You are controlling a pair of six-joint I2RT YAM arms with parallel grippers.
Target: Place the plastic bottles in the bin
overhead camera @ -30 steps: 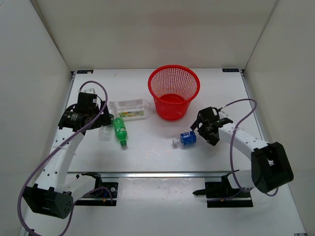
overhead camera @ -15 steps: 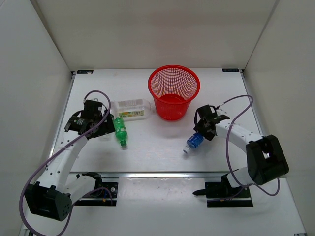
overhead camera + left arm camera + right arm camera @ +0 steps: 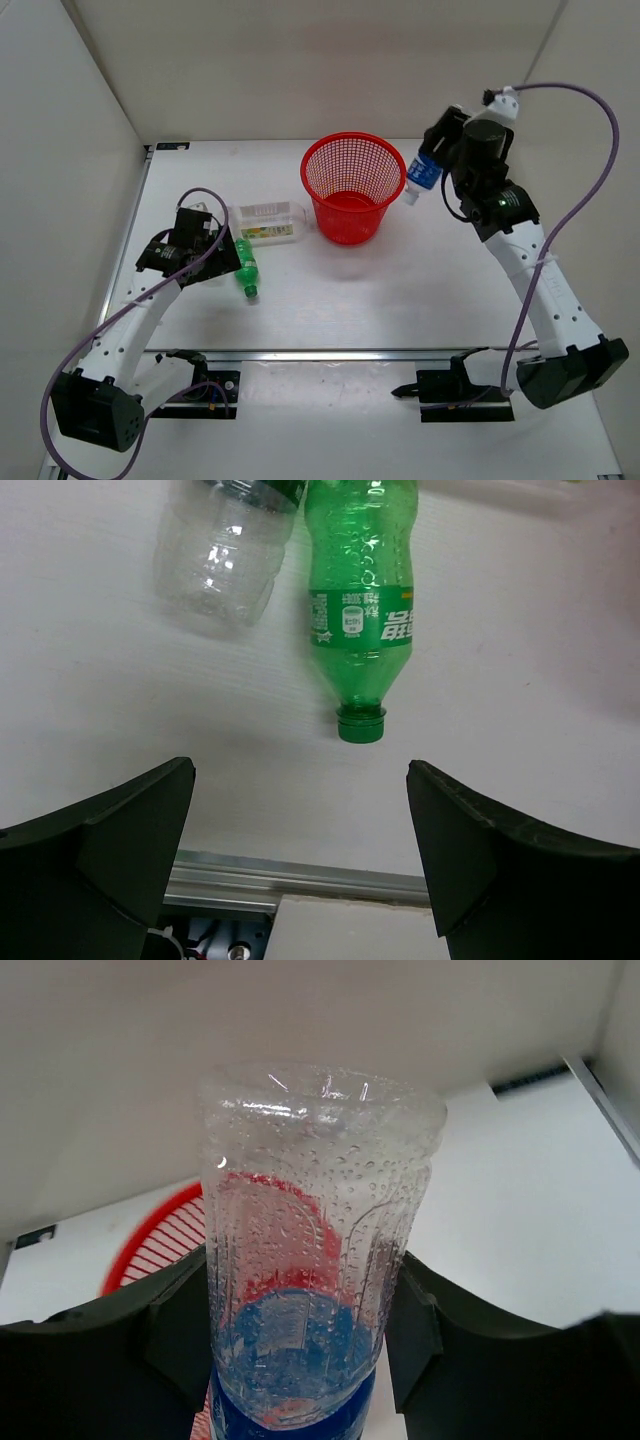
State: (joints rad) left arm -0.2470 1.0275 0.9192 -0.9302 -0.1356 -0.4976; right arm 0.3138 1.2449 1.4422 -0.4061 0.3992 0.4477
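Observation:
I next go down and right in the top view around the green bottle's label, which is narrower than my left gripper's finger gap.
The red mesh bin (image 3: 346, 222) stands at the back centre of the table. My right gripper (image 3: 440, 160) is shut on the clear bottle with the blue label (image 3: 424, 172) and holds it raised, just right of the bin's rim. The right wrist view shows that bottle (image 3: 310, 1260) base-up between the fingers, with the bin (image 3: 160, 1245) behind it. My left gripper (image 3: 203, 255) hangs open over the small green bottle (image 3: 362, 610) and the small clear bottle (image 3: 222, 555), which lie side by side. The larger squarish bottle (image 3: 266, 222) lies left of the bin.
White enclosure walls close in the table on the left, right and back. An aluminium rail (image 3: 330, 353) runs along the near edge and shows under the left gripper (image 3: 300, 880).
My right gripper shut on the blue-label bottle on the table and lifted it up beside the bin's right rim. The left gripper moved slightly lower over the green and small clear bottles.

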